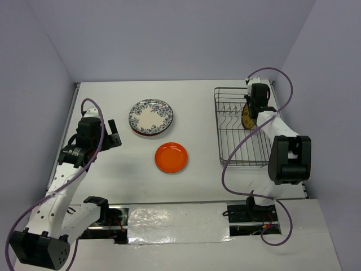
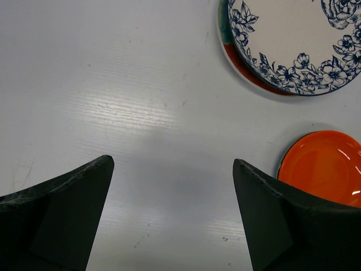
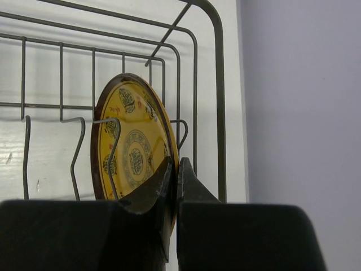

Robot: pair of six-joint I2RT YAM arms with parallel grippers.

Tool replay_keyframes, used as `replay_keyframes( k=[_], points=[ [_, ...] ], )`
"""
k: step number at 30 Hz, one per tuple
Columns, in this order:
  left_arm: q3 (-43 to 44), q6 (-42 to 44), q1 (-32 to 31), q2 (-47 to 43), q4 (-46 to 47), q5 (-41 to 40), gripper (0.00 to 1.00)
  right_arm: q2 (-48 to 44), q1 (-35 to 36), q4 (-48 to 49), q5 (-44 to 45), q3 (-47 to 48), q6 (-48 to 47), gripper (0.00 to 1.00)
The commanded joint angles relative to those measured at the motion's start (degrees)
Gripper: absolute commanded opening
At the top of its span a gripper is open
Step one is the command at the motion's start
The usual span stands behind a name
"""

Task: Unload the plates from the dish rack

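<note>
My right gripper lifts clear of the rack's wires next, swings over the orange plate [image 1: 171, 157], lowers and releases, since the orange plate lies to its left in the top view.
The dark wire dish rack [image 1: 242, 148] stands at the right. A small yellow-orange patterned plate [image 1: 247, 118] stands upright between its tines near the far end. My right gripper [image 1: 255, 110] is shut on that plate's rim; the right wrist view shows the jaws [image 3: 175, 165] pinching the yellow plate [image 3: 131, 141] edge inside the rack [image 3: 220, 113]. The white plate with a dark-blue floral rim [image 1: 150, 116] lies on a stack on the table, with a teal-and-red plate edge [image 2: 230, 46] under the floral plate [image 2: 293, 39]. My left gripper [image 1: 113, 134] is open and empty above bare table [image 2: 174, 164].
A small orange plate [image 1: 171, 157] lies flat on the table in front of the stack, also by my left gripper's right finger [image 2: 327, 164]. Grey walls close in the table on three sides. The rack's near half holds no plates.
</note>
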Motion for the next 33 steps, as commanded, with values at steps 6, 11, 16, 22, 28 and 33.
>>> replay_keyframes(
  k=[6,11,16,22,28,33],
  points=[
    [1.6,-0.1,-0.3,0.2,1.0,0.2,0.99,-2.8,0.5,0.6,0.4,0.6,-0.2,0.0],
    [1.6,-0.1,-0.3,0.3,1.0,0.3,1.0,-3.3,1.0,0.6,4.1,0.9,-0.1,0.0],
    [1.6,-0.1,-0.3,0.3,1.0,0.3,0.99,-2.7,1.0,-0.4,6.8,1.6,-0.1,0.0],
    [1.6,-0.1,-0.3,0.2,0.9,0.1,1.0,-2.3,1.0,-1.1,9.5,2.1,-0.1,0.0],
    [1.6,0.0,-0.3,0.3,0.9,0.2,1.0,-5.4,1.0,0.6,2.0,1.4,1.3,0.0],
    [1.6,-0.1,-0.3,0.2,0.9,0.1,1.0,-7.4,2.8,-0.8,3.0,3.2,0.6,0.0]
  ],
)
